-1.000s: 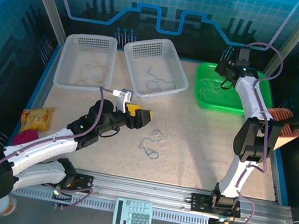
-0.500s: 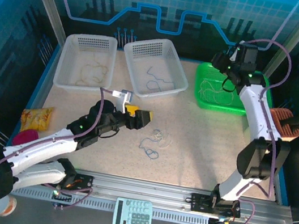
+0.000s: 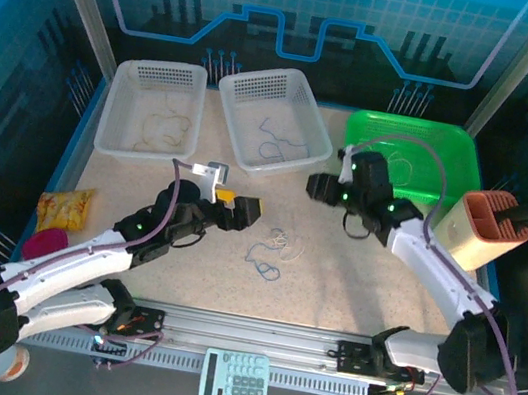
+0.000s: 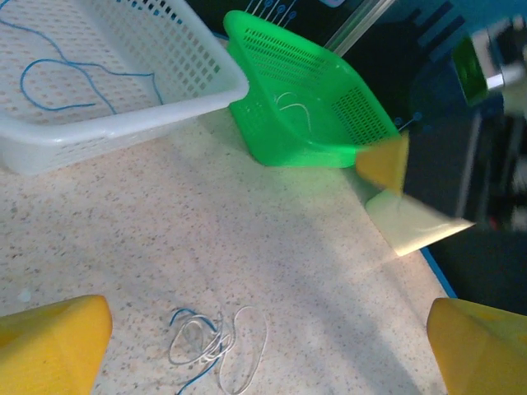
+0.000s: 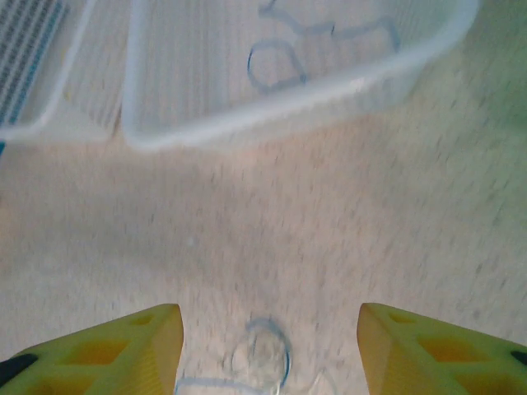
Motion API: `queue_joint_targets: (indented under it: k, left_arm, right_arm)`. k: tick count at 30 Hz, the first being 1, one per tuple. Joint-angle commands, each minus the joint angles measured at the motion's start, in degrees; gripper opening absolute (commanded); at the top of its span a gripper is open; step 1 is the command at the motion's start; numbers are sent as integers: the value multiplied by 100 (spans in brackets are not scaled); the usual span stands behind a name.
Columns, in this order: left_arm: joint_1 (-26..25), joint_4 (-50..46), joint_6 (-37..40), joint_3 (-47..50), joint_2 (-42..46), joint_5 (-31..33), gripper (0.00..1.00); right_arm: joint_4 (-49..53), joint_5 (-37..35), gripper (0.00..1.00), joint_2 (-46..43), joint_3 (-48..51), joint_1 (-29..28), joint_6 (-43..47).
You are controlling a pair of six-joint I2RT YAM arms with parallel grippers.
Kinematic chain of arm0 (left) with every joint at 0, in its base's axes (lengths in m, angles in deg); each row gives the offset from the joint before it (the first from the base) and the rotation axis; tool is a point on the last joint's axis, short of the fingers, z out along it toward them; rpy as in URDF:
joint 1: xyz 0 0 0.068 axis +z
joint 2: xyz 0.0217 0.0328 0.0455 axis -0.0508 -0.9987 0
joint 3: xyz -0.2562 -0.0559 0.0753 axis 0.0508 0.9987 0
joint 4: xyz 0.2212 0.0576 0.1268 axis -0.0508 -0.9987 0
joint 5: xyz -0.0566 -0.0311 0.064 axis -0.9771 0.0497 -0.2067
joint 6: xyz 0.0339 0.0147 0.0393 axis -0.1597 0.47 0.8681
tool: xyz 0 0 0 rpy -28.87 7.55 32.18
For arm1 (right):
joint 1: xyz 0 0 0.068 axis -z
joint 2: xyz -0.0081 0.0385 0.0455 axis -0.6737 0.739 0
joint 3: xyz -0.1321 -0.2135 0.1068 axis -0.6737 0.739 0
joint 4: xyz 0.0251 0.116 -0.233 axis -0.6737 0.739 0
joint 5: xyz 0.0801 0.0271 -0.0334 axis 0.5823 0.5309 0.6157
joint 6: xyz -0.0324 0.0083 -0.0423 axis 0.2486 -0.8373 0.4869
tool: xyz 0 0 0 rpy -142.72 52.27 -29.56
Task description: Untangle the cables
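The near loop of the blue cable (image 3: 268, 272) lies on the tabletop away from the whitish cables, so the robot's right gripper needs to move down and back onto it next.
A small tangle of whitish and blue cables (image 3: 273, 250) lies loose on the speckled table, also seen in the left wrist view (image 4: 216, 346) and blurred in the right wrist view (image 5: 263, 362). My left gripper (image 3: 239, 206) hovers just left of the tangle, its yellow fingers (image 4: 49, 346) wide open and empty. My right gripper (image 3: 322, 185) hangs above and right of the tangle, open with nothing between its fingers (image 5: 140, 346). A tan cable (image 3: 164, 125), a blue cable (image 3: 275, 144) and a whitish cable (image 3: 401, 165) each lie in a separate basket.
Two white baskets (image 3: 118, 102) (image 3: 310, 114) and a green basket (image 3: 459, 154) line the back. A tan holder (image 3: 482, 229) stands at the right edge. A yellow snack packet (image 3: 64, 208) lies at the left, a calculator (image 3: 235, 380) on the front rail.
The right arm swung from over the green basket down and left towards the table's middle. The left gripper's fingers spread a little wider and it hardly moved.
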Motion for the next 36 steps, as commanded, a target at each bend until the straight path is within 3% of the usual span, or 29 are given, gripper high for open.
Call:
queue_joint_targets:
  k: [1, 7, 12, 22, 36]
  left_arm:
    - [17, -132, -127, 136, 156, 183, 99]
    - [33, -124, -211, 252, 231, 163, 99]
    - [34, -75, -298, 296, 196, 144, 99]
    - [32, -18, -464, 353, 178, 175, 99]
    - [38, 157, -543, 380, 132, 107, 99]
  right_arm:
    - [-2, -132, 59, -518, 673, -490, -202]
    - [-200, 81, 57, -1147, 1847, -1314, -643]
    - [-910, 434, 55, -999, 2354, -1678, -767]
    - [-1669, 750, 48, 66, 2190, -1976, -737]
    - [-1945, 825, 44, 731, 1991, -2013, -684]
